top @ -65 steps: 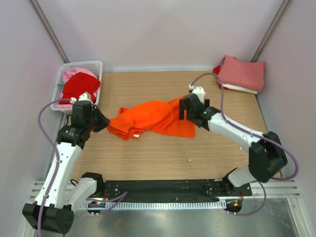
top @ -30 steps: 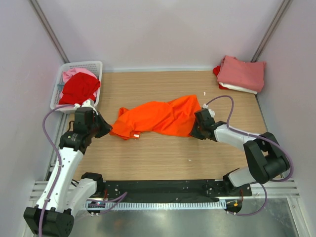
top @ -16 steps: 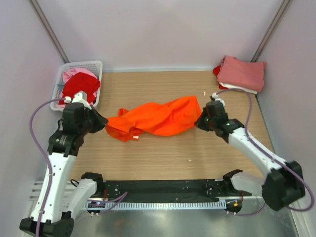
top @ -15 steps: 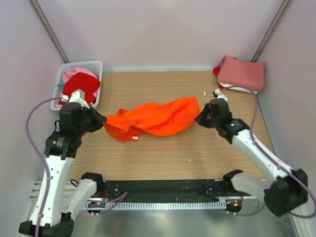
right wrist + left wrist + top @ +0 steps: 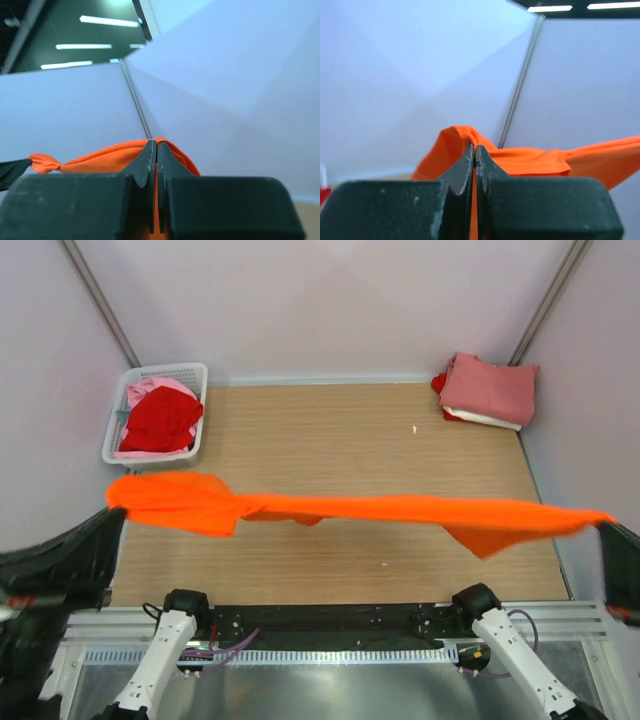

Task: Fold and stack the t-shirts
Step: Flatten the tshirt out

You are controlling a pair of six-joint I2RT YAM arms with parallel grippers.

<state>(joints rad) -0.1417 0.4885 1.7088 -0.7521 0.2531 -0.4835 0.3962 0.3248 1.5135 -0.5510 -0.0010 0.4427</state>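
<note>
The tabletop before the folded salmon-pink shirt is clear, so my right gripper will next move down and outward, tip toward the table, lay its orange end there and release.
The bright orange t-shirt [image 5: 400, 508] hangs stretched in a long band high above the table, from left to right across the top view. My left gripper [image 5: 112, 512] is shut on its left end, with a bunch of cloth next to it. My right gripper [image 5: 605, 523] is shut on its right end. In the left wrist view the left gripper [image 5: 475, 150] pinches orange cloth [image 5: 530, 160] between closed fingers. The right wrist view shows the right gripper [image 5: 156, 146] clamping the orange cloth [image 5: 100, 160] the same way. Both arms are raised near the camera.
A white mesh basket [image 5: 195, 375] at the back left holds a red shirt [image 5: 160, 420] and a pink shirt [image 5: 150, 390]. At the back right lies a folded salmon-pink shirt [image 5: 490, 388] on top of a white one [image 5: 485, 420]. Walls close in on both sides.
The right gripper closed on the shirt's right end. Both arms then rose and pulled apart, lifting the crumpled shirt off the table and stretching it out in the air.
</note>
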